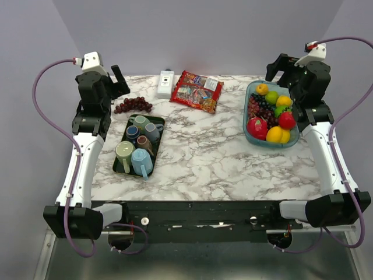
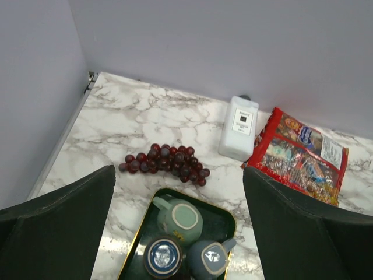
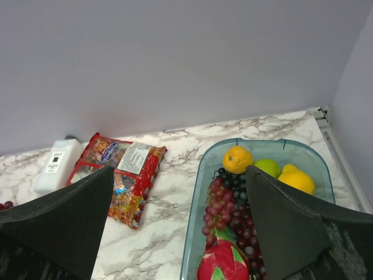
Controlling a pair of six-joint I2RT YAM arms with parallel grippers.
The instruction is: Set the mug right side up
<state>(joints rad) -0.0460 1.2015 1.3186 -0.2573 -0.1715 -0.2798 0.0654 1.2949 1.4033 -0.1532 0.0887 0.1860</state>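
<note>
My left gripper moves back and down around the light blue mug's handle [image 1: 145, 172] next, since it sticks out past the tray's near edge, clear of other mugs.
A dark gold-rimmed tray [image 1: 119, 169] on the left of the marble table holds several mugs. In the left wrist view the pale green mug [image 2: 178, 219], the dark blue mug [image 2: 163, 256] and the grey-blue mug [image 2: 210, 258] stand base up. From above, a light green mug [image 1: 124, 153] and a light blue mug [image 1: 141, 158] sit at the tray's near end; I cannot tell which way up they are. My left gripper [image 1: 119, 81] [image 2: 178, 175] hangs open above and behind the tray, holding nothing. My right gripper [image 1: 280, 67] [image 3: 178, 172] hangs open over the far right.
Loose red grapes [image 1: 133, 104] [image 2: 166, 162] lie just behind the tray. A white box [image 1: 166, 83] and a red snack bag [image 1: 196, 90] sit at the back. A blue-green bowl [image 1: 250, 137] of fruit stands at the right, under the right gripper.
</note>
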